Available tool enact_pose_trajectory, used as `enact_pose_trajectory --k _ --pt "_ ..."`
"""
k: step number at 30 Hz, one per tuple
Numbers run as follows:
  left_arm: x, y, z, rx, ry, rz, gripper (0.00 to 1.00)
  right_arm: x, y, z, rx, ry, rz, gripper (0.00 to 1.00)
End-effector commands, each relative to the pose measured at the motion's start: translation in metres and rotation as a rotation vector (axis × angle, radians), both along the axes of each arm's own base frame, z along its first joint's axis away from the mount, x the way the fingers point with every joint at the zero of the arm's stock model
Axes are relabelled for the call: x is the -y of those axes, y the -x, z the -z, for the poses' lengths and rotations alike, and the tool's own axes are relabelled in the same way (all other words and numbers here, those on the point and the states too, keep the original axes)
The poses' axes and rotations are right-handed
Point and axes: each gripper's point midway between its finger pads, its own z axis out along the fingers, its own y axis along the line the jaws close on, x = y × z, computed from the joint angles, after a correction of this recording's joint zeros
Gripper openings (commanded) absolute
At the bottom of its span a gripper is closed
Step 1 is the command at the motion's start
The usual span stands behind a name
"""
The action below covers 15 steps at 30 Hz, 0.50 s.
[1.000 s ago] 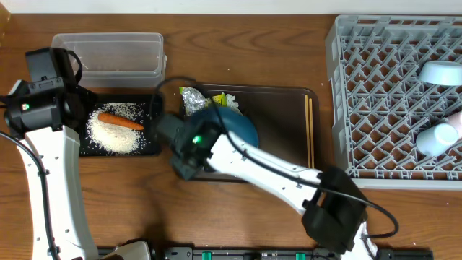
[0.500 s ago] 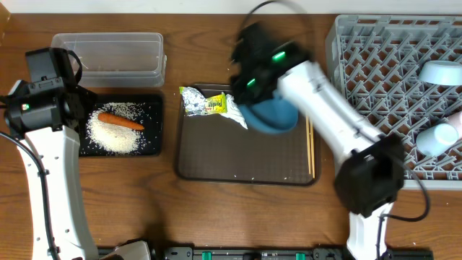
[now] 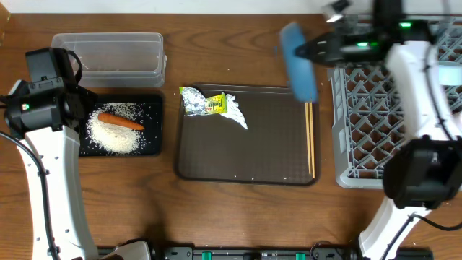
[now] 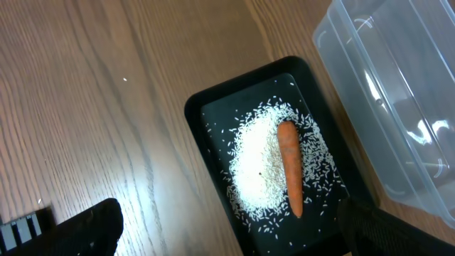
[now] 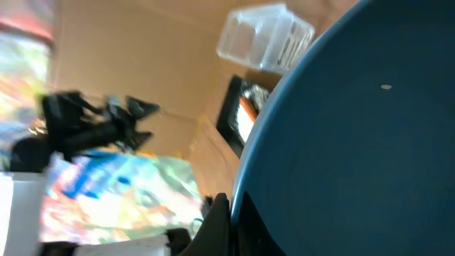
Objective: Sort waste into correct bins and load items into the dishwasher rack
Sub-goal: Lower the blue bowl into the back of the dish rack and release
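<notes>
The rack's far half (image 3: 369, 76) is below on the right in the overhead view, so I should move my right gripper to that side and down to let go of the dish (image 3: 299, 61).
My right gripper (image 3: 309, 49) is shut on the rim of the dark blue dish (image 3: 299, 61), which hangs on edge in the air just left of the grey dishwasher rack (image 3: 375, 115). The right wrist view shows the dish (image 5: 355, 142) filling the right half of the frame, its rim pinched between the jaws of the gripper (image 5: 233, 220). The silver wrapper (image 3: 211, 105) and the chopsticks (image 3: 310, 137) lie on the brown serving tray (image 3: 245, 155). Rice (image 3: 114, 133) and a carrot (image 3: 121, 121) lie in the black tray (image 3: 153, 148). My left gripper (image 4: 227, 213) hovers open by that tray's left end (image 4: 206, 114).
The clear plastic tub (image 3: 108, 52) stands behind the black tray and looks empty. My right arm (image 3: 426, 87) stretches over the rack and hides part of it. The left arm (image 3: 50, 166) runs along the table's left side.
The right arm has lifted the blue dish off the brown tray and swung it right and back to the rack's left edge, turning it on edge. The left arm has not moved.
</notes>
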Motion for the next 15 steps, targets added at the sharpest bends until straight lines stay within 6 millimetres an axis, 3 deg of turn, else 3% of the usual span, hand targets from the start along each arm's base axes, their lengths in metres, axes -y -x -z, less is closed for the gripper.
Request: enact_pose_trajectory --k 1,8,15 --pt "-0.004 0.002 -0.004 -0.005 -0.025 -0.009 1.0 0.043 0.006 -0.039 0.153 -0.099 0.04 0.01" --pt "-0.004 0.002 -0.004 -0.005 -0.025 -0.009 1.0 0.136 0.007 -0.038 0.208 -0.077 0.235 0.01" --pt "-0.004 0.002 -0.004 -0.005 -0.025 -0.009 1.0 0.21 0.016 -0.059 0.351 -0.135 0.383 0.01"
